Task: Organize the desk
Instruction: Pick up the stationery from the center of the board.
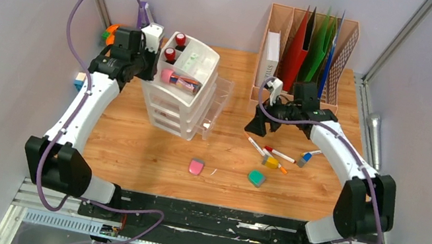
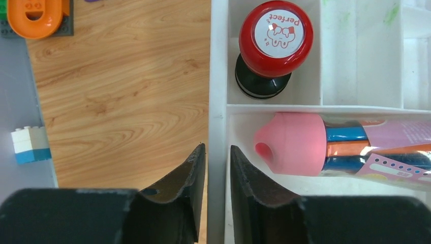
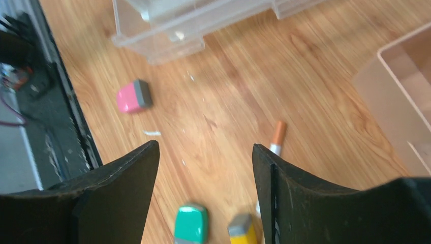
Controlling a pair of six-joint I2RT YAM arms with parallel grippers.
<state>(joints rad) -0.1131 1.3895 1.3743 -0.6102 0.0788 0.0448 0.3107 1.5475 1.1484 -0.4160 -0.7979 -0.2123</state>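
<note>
The yellow eraser [image 1: 270, 162] [image 3: 242, 227] lies loose beside the markers, below my empty right gripper, so I need to bring its open fingers back and down astride it, then close.
The desk [image 1: 128, 147] is light wood. On its left stands a white drawer organizer [image 1: 186, 83] whose top tray holds a red stamp [image 2: 275, 38] and a pink-capped pack of pens [image 2: 295, 144]. My left gripper [image 2: 217, 150] straddles the tray's left wall [image 2: 218, 76], opening around it, one finger outside and one inside. My right gripper [image 3: 206, 147] hovers open above the desk with nothing between its fingers. Below it lie a green eraser [image 3: 191, 223] and a yellow eraser [image 3: 242, 227]. A pink eraser [image 3: 133, 95] lies farther left, and an orange-tipped marker [image 3: 277, 136] by the right finger.
A pink plastic file holder [image 1: 306, 51] with folders and a book stands at the back right. Loose markers [image 1: 279, 155] and a small blue piece [image 1: 308, 157] lie right of centre. An orange toy [image 2: 35, 18] and a white-and-blue block [image 2: 30, 145] sit by the left wall.
</note>
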